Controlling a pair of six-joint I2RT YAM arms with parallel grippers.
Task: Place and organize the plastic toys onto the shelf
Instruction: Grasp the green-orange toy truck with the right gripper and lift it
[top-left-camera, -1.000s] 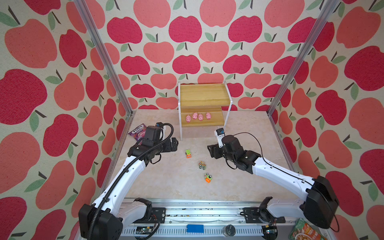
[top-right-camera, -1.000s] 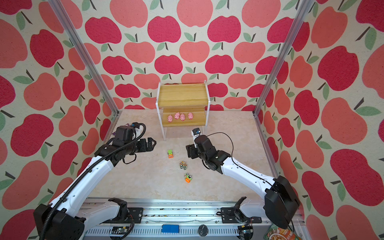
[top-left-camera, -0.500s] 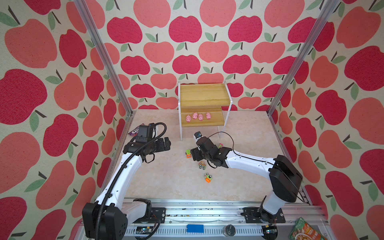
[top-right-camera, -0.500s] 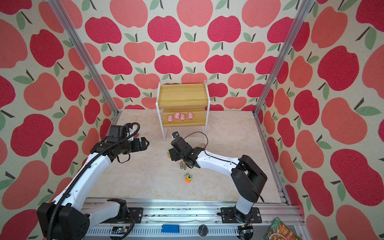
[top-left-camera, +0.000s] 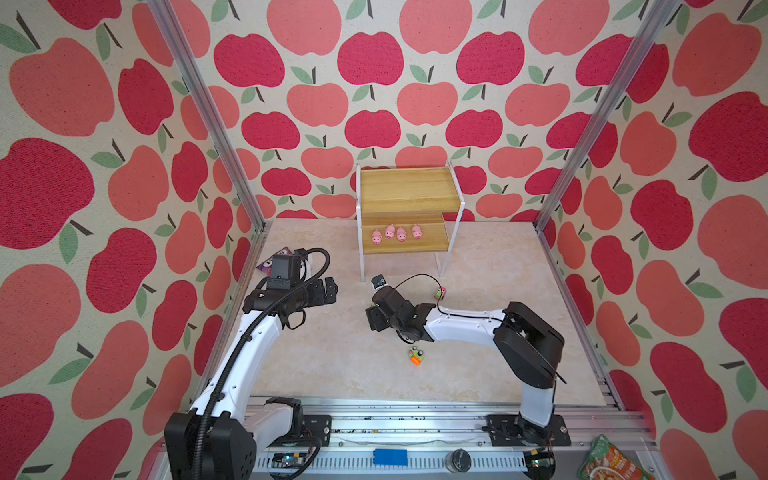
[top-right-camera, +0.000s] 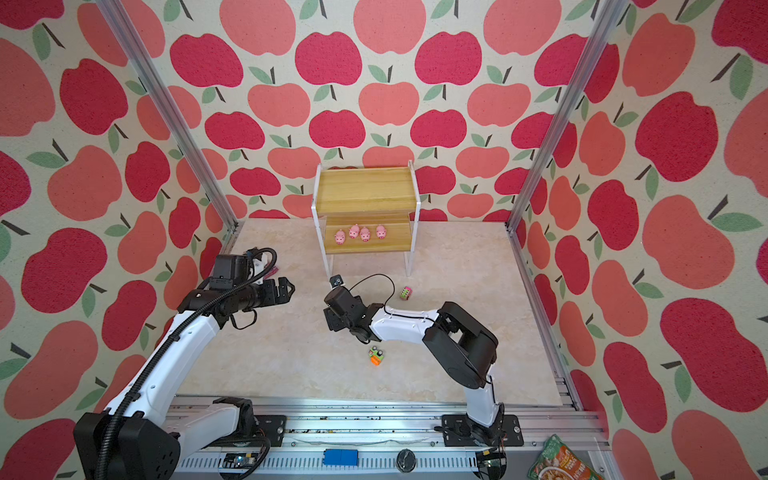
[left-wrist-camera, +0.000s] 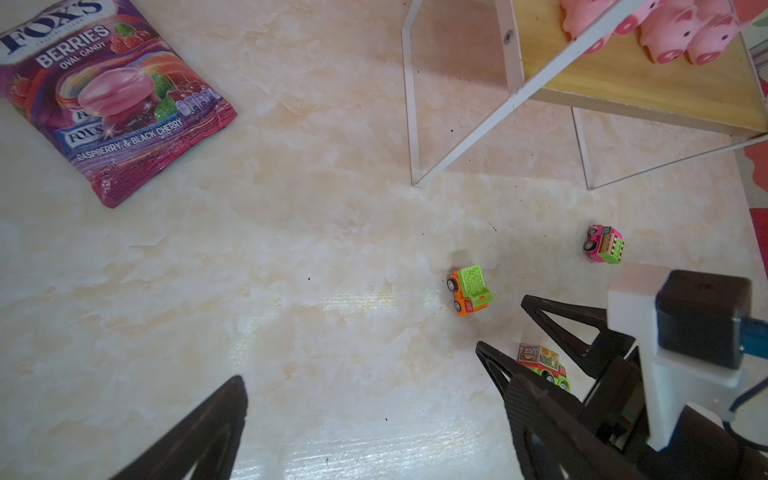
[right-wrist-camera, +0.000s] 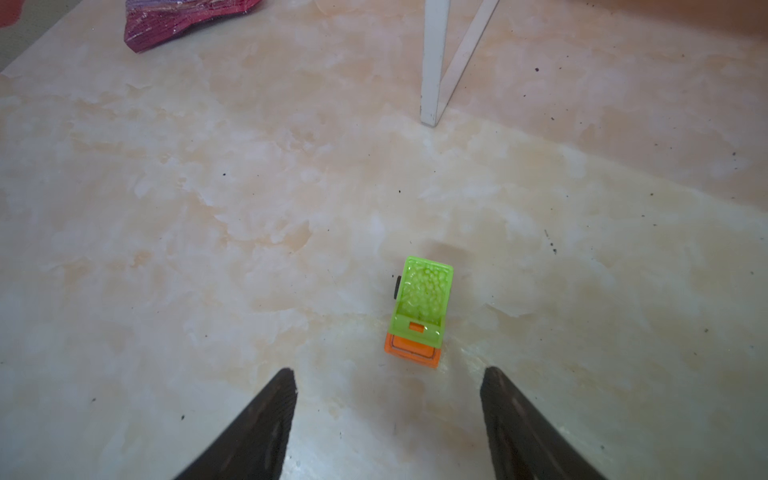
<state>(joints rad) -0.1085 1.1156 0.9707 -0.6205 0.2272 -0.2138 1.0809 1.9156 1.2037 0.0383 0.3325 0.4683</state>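
Observation:
The truck is still beyond my open fingers, so my right gripper should next come down and close on the near end of the truck's green bed (right-wrist-camera: 417, 328).
Several pink pigs (top-left-camera: 395, 234) stand in a row on the lower board of the shelf (top-left-camera: 405, 192). My right gripper (right-wrist-camera: 387, 370) is open and low over the table. An orange truck with a green bed (right-wrist-camera: 417, 311) lies just ahead of its fingertips, untouched. In the left wrist view a green vehicle (left-wrist-camera: 544, 365) shows behind a right finger (left-wrist-camera: 557, 324). A pink vehicle (top-left-camera: 439, 293) sits on the floor near the shelf's right leg. Another orange and green vehicle (top-left-camera: 417, 356) lies in front of the right arm. My left gripper (left-wrist-camera: 359, 361) hovers open and empty to the left.
A purple candy bag (left-wrist-camera: 112, 104) lies at the back left of the table, partly hidden under the left arm in both top views. The shelf's white legs (right-wrist-camera: 432, 62) stand just beyond the truck. A snack packet (top-left-camera: 611, 461) lies outside the frame, front right.
The right arm has folded and its gripper has swept left, over the vehicles, to the orange truck, uncovering the pink vehicle. The left gripper has drawn back a little to the left.

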